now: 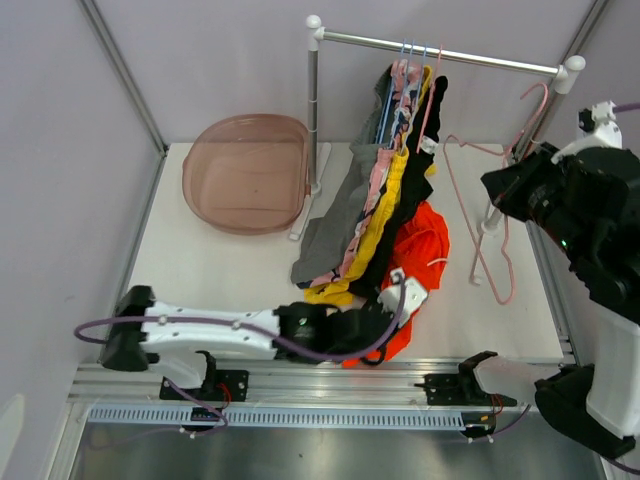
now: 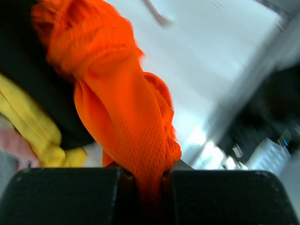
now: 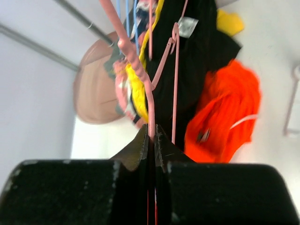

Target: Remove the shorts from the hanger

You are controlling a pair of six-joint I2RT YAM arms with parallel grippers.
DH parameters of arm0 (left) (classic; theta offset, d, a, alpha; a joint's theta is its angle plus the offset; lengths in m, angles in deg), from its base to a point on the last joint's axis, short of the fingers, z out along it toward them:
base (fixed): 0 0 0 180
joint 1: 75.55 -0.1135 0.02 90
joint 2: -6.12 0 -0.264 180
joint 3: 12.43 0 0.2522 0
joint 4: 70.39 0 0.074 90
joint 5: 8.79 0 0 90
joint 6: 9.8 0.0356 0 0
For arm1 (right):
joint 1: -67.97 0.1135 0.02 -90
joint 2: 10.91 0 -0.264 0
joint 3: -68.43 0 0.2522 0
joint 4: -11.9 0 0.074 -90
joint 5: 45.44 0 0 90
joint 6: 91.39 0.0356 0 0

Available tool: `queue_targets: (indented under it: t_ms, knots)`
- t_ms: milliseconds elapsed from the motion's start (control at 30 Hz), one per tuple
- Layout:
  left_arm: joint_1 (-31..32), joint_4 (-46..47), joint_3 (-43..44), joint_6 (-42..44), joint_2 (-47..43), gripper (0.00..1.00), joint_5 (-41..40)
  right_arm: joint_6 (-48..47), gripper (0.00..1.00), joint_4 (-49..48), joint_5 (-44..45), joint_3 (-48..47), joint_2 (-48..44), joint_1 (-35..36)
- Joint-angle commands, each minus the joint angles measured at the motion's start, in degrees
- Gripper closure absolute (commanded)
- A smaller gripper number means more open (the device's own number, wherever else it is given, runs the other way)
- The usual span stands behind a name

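Note:
The right gripper moves outward next, hooks the pink hanger over the bare part of the rack's bar and releases the hanger's wire, since that place lies outward of it.
The orange shorts (image 1: 425, 245) lie bunched on the table below the rack. My left gripper (image 1: 392, 300) is shut on a fold of them (image 2: 126, 108), cloth pinched between the pads (image 2: 149, 176). My right gripper (image 1: 497, 186) is shut on the wire of a bare pink hanger (image 1: 478, 225); the wrist view shows the wire (image 3: 136, 61) clamped at the fingertips (image 3: 152, 136). Grey (image 1: 335, 225), pink patterned (image 1: 372, 185), yellow (image 1: 380, 225) and black shorts (image 1: 415, 190) hang from hangers on the rail (image 1: 450, 50) and drape onto the table.
A brown translucent basin (image 1: 245, 172) sits at the back left beside the rack's left post (image 1: 313, 110). The rack's right post (image 1: 560, 85) stands close to my right arm. Walls close in the left, back and right sides.

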Motion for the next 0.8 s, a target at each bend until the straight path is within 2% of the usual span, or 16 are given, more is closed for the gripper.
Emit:
queue_targets:
  t_ms: [0,133,167,333,533,767]
  knots:
    - [8.6,-11.8,3.1,-2.9,-13.3,1.00,-7.4,-7.6,1.00,-2.1,5.0,-3.5,7.4,-2.9]
    - [9.1,-24.9,6.2,-4.8,-24.6,1.00,-19.8,-11.4,1.00,-4.8,-0.4,-8.2,13.9,-12.2]
    - [8.3,-27.2,7.3,-3.9,-29.3,1.00,-21.2,-12.2,1.00,-6.5,-3.1,-8.9,15.7,-15.0]
    - [2.1,-29.8,8.5,0.2,-40.0,1.00,-22.7,-14.2,1.00,-11.4,-6.3,-11.4,22.1,-19.2]
    - [1.5,-32.6,8.2,0.1,-45.7,1.00,-29.9,-14.9,1.00,-12.2,-7.5,-21.0,32.1,-20.7]
    - [1.5,-29.1,8.1,6.0,-47.8,1.00,-35.9,-15.6,1.00,-16.5,-7.4,-18.2,33.9,-21.2]
